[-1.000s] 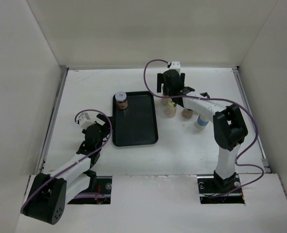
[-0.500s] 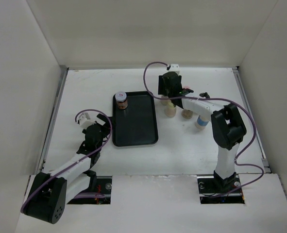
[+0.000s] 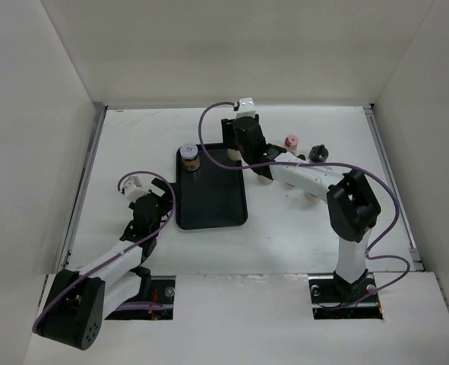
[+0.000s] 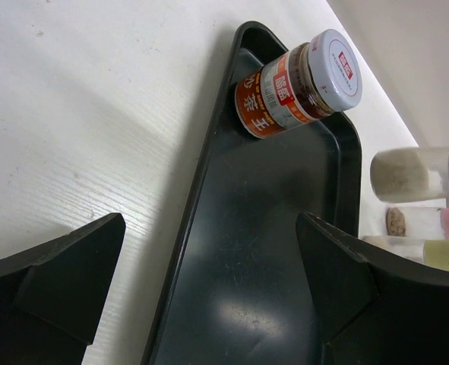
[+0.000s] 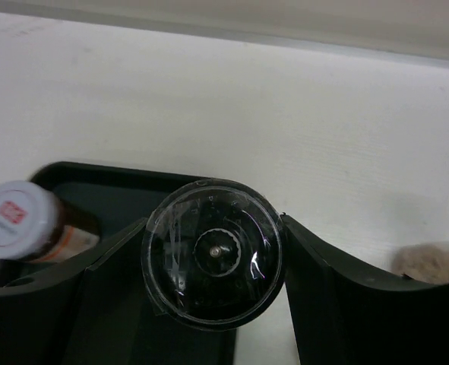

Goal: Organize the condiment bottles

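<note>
I hold the bottle in my right gripper. Next it should go left in the top view over the empty bottom of the tray beside the brown jar (image 3: 208,163) (image 5: 124,204), lower and release it there.
My right gripper (image 3: 241,147) is shut on a bottle with a clear, dark round top (image 5: 213,255), held over the far right corner of the black tray (image 3: 213,205). From the left wrist view this bottle (image 4: 410,173) has a beige body and a grey cap. A brown jar with a white cap (image 3: 189,157) stands in the tray's far left corner and also shows in the left wrist view (image 4: 300,84). A pink-capped bottle (image 3: 290,142) and a black-capped bottle (image 3: 319,151) stand right of the tray. My left gripper (image 3: 159,199) is open and empty at the tray's left edge.
More bottles are partly hidden under the right arm, one beige (image 3: 264,176). The left wrist view shows a pink-capped bottle (image 4: 425,222) and a yellow-green-capped one (image 4: 441,255) beyond the tray rim (image 4: 352,175). White walls enclose the table on three sides.
My right gripper has moved left from the bottle cluster to the tray's far right corner, carrying the bottle. The pink-capped and black-capped bottles are now uncovered. The left arm has not moved.
</note>
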{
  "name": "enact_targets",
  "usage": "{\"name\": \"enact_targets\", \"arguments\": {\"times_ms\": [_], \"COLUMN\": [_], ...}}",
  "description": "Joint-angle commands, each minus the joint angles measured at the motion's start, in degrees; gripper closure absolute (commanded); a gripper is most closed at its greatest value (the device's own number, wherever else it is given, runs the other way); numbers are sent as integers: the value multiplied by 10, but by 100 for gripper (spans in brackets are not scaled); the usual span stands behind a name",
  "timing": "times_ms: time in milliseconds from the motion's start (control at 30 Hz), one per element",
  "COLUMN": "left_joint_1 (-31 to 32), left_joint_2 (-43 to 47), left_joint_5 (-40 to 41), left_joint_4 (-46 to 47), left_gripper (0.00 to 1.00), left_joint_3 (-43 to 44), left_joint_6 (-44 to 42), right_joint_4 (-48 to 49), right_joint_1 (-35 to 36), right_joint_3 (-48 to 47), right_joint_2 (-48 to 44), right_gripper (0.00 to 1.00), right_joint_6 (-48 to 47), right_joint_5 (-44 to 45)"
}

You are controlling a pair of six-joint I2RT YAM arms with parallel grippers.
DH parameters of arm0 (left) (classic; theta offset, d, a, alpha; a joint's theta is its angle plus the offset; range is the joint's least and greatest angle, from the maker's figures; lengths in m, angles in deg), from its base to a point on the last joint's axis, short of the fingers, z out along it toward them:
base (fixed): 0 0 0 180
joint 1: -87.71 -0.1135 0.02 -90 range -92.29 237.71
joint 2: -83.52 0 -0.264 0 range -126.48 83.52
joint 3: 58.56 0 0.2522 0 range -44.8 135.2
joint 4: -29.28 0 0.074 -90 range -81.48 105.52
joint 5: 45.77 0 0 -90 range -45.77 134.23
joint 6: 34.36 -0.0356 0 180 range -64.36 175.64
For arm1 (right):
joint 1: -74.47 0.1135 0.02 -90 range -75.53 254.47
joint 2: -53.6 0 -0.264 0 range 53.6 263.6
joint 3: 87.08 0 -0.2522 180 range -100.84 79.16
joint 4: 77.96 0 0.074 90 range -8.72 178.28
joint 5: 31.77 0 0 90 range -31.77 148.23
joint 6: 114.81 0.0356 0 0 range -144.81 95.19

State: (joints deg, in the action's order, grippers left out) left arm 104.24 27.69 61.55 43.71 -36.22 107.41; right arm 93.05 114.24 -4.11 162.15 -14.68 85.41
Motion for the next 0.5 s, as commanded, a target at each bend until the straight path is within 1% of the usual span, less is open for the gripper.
{"name": "enact_targets", "arguments": {"times_ms": [0, 167, 300, 467], "left_joint_1": [-3, -1, -4, 1], "left_joint_2": [-2, -2, 13, 3], "left_joint_5": [-7, -3, -4, -6], "left_joint_4": [35, 35, 35, 35], "left_gripper": [0, 0, 0, 0], "left_joint_3": [7, 7, 5, 7], "left_joint_6": [-2, -4, -4, -4], "right_joint_4": [85, 81, 79, 84], "right_joint_1": [25, 40, 45, 46], "right_joint_3": [-72, -128, -159, -175], "right_joint_2": [21, 82, 119, 149], "right_gripper": [42, 42, 42, 42], "right_joint_6": [0, 29, 32, 45], "right_joint_5": [-10, -42, -44, -44]}}
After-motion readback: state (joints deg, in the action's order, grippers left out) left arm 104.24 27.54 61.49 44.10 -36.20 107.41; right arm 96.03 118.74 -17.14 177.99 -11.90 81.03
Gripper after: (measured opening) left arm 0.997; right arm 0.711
